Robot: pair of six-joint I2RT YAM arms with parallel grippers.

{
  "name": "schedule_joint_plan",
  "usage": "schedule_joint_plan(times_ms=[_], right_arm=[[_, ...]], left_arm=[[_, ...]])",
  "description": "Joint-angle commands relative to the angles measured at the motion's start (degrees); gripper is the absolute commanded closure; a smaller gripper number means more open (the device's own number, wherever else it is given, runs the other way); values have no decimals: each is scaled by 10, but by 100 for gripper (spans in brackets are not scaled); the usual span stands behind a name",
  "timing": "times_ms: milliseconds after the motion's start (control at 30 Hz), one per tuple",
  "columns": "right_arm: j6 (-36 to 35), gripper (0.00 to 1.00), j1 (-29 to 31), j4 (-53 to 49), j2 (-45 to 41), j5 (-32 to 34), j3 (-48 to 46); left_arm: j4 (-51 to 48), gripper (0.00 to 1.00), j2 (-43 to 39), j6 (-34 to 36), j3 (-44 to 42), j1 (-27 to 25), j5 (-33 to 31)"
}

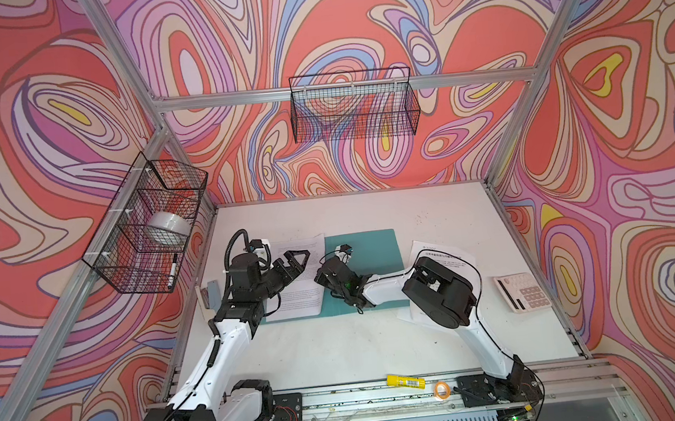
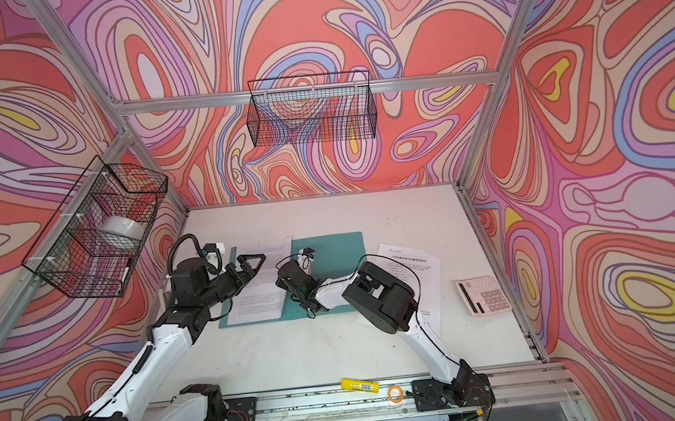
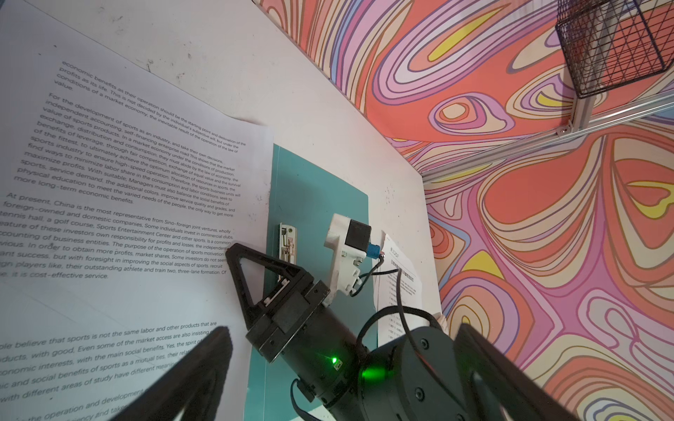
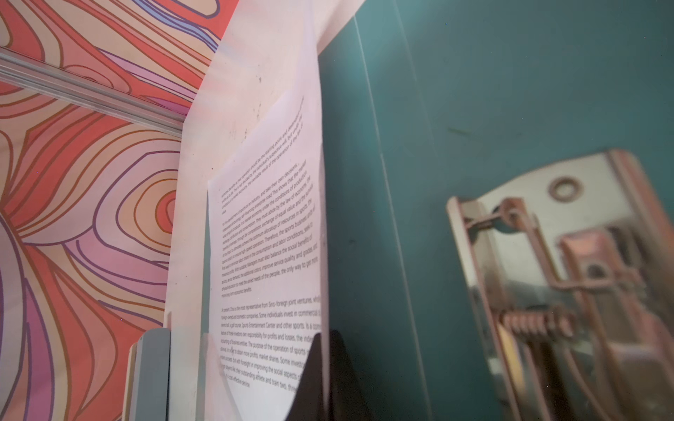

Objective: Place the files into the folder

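My right gripper eases away from the metal clip (image 4: 565, 273) toward the folder's sheet-covered half (image 4: 274, 273) next. It releases the sheet's edge there, because it runs close beside that clip.
The teal folder (image 1: 377, 249) (image 2: 339, 249) lies open and flat mid-table, with its metal clip (image 3: 287, 240) (image 4: 565, 273) near the spine. One printed white file sheet (image 1: 298, 302) (image 2: 260, 305) (image 3: 127, 182) (image 4: 270, 237) covers its left half. My right gripper (image 1: 319, 277) (image 2: 279, 283) (image 3: 233, 251) (image 4: 321, 339) is low over the spine, shut on that sheet's inner edge, which runs between the fingers. My left gripper (image 1: 296, 261) (image 2: 253, 262) (image 3: 343, 328) hovers open over the sheet, holding nothing. Another printed sheet (image 1: 435, 253) (image 2: 411, 263) lies on the table right of the folder, partly under the right arm.
A pink calculator (image 1: 522, 291) lies at the right edge. On the front rail are a yellow glue stick (image 1: 405, 380) and an orange tape ring (image 1: 442, 389). A grey object (image 1: 211, 293) sits by the left wall. Wire baskets (image 1: 145, 224) (image 1: 354, 106) hang on the walls.
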Motion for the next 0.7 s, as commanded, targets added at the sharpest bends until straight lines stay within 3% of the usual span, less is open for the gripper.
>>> schedule_joint_plan(times_ms=[0, 667], right_arm=[[-2, 100, -2, -6, -3, 6, 4], [23, 100, 13, -22, 40, -17, 54]], left_arm=[[-7, 5, -6, 3, -5, -4, -4], [-12, 5, -6, 5, -4, -7, -7]])
